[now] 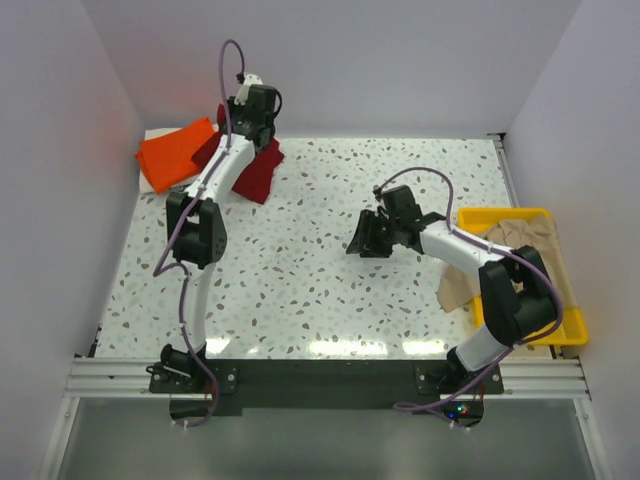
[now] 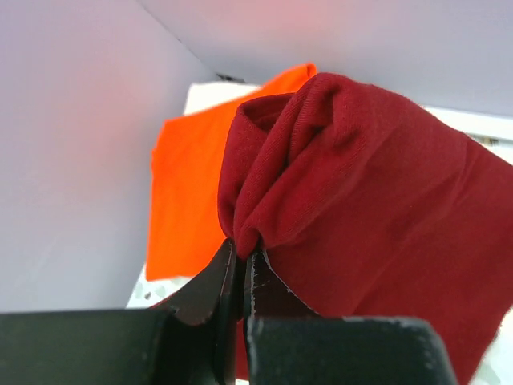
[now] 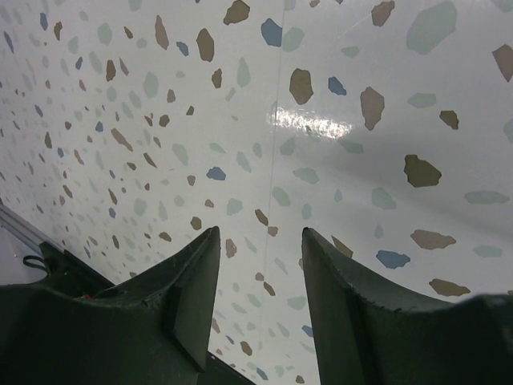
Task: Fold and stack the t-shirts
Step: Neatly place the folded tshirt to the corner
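The red t-shirt's bunched fold goes up and across over the orange t-shirt (image 1: pixel 176 150), which already lies folded, next. My left gripper then lowers it to release.
My left gripper (image 1: pixel 250 118) is at the far left of the table, shut on a bunched fold of the dark red t-shirt (image 1: pixel 255 172). In the left wrist view the red cloth (image 2: pixel 377 200) rises from the closed jaws (image 2: pixel 242 255). The bright orange t-shirt (image 1: pixel 176 150) lies folded at the back left corner, just beyond the red one, and shows in the left wrist view (image 2: pixel 188 192). My right gripper (image 1: pixel 362 238) is open and empty above the bare table middle (image 3: pixel 260 237). The beige-tan t-shirt (image 1: pixel 510 250) lies crumpled in the yellow tray. The whitish shirt is mostly hidden.
The yellow plastic tray (image 1: pixel 575 325) stands at the right edge, with tan cloth spilling over its left side (image 1: pixel 455 290). A thin white edge (image 1: pixel 152 182) shows under the orange shirt. White walls close in the back and sides. The table is speckled terrazzo (image 1: pixel 320 280).
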{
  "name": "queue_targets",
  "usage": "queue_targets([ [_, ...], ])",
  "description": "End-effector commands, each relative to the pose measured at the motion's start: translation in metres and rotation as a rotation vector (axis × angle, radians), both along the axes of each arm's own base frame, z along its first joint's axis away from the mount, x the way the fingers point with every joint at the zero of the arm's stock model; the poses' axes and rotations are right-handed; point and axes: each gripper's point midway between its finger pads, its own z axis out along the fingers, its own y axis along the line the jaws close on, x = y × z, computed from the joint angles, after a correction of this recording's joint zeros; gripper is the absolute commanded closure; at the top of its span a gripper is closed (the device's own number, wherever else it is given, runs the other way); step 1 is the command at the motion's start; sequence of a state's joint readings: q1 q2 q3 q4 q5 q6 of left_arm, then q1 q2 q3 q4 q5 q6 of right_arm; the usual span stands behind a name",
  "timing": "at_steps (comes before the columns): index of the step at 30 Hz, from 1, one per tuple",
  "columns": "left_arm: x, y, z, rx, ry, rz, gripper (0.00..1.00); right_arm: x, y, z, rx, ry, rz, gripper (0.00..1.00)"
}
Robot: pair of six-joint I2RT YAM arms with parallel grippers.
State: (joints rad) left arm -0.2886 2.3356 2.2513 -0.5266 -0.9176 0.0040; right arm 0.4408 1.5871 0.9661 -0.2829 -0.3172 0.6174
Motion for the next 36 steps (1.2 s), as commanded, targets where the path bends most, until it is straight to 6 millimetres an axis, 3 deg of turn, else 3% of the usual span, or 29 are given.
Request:
queue_targets([
  [1,0.010,0.016,0.066,0.065,-0.170,0.052,1.00,0.017,0.007,0.011,-0.009,-0.046,-0.010,0.51],
  [8,0.009,0.022,0.115,0.124,-0.247,0.058,1.00,0.025,0.014,0.010,-0.023,-0.039,-0.012,0.52],
  [15,0.002,0.023,0.151,0.130,-0.299,0.038,1.00,0.032,0.022,0.012,-0.013,-0.046,-0.004,0.52],
  [29,-0.005,0.038,0.191,0.151,-0.362,0.027,1.00,0.034,0.026,0.028,-0.003,-0.077,-0.004,0.53],
  [36,-0.002,0.069,0.182,0.086,-0.355,0.026,1.00,0.034,0.026,0.028,-0.012,-0.079,-0.007,0.53],
])
